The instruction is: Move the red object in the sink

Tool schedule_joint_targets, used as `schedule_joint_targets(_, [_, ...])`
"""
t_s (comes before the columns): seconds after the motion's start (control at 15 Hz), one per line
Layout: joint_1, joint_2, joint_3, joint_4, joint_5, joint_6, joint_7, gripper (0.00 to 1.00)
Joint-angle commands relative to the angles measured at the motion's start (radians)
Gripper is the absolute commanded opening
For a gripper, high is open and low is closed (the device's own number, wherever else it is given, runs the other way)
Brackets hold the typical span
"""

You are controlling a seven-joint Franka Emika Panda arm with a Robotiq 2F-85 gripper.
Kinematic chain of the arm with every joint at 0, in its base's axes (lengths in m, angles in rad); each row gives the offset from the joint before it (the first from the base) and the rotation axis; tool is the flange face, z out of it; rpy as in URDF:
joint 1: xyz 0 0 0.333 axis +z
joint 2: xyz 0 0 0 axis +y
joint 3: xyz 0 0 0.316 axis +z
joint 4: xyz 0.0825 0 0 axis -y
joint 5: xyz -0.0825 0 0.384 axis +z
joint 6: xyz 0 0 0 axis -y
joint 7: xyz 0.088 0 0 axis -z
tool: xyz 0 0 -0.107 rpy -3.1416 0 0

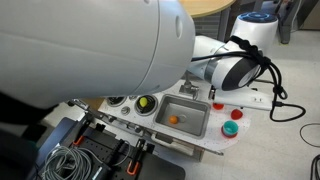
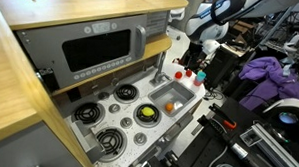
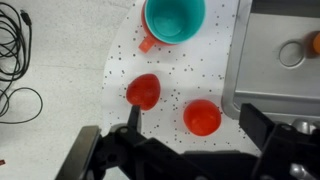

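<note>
My gripper needs to go down toward the counter next, with one finger on each side of the round red object, which is still well below my fingers.
In the wrist view two red objects lie on the speckled white counter: a round one [image 3: 202,117] close to the metal sink [image 3: 245,70] and another [image 3: 143,91] further left. My gripper [image 3: 197,128] is open and hovers above them, with the round one between its fingers, untouched. The sink holds a small orange object [image 3: 313,43]. In both exterior views the gripper [image 1: 214,92] [image 2: 193,57] hangs over the counter beside the sink [image 1: 196,126] [image 2: 159,91], with red objects [image 1: 238,114] [image 2: 201,80] below it.
A teal cup [image 3: 175,18] [image 1: 231,128] stands on the counter in front of the red objects. A stove with burners [image 2: 98,114] and a yellow item [image 2: 146,113] lies beside the sink. Black cables [image 3: 15,60] lie off the counter's edge.
</note>
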Motion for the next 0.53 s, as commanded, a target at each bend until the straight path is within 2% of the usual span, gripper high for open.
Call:
schedule_joint_targets(0.0, [0.004,0.044,0.018,0.078,-0.024,-0.027,-0.019,1.00])
schedule_joint_targets(0.47, [0.056,0.111,-0.001,0.119,-0.065,0.006,0.008,1.00])
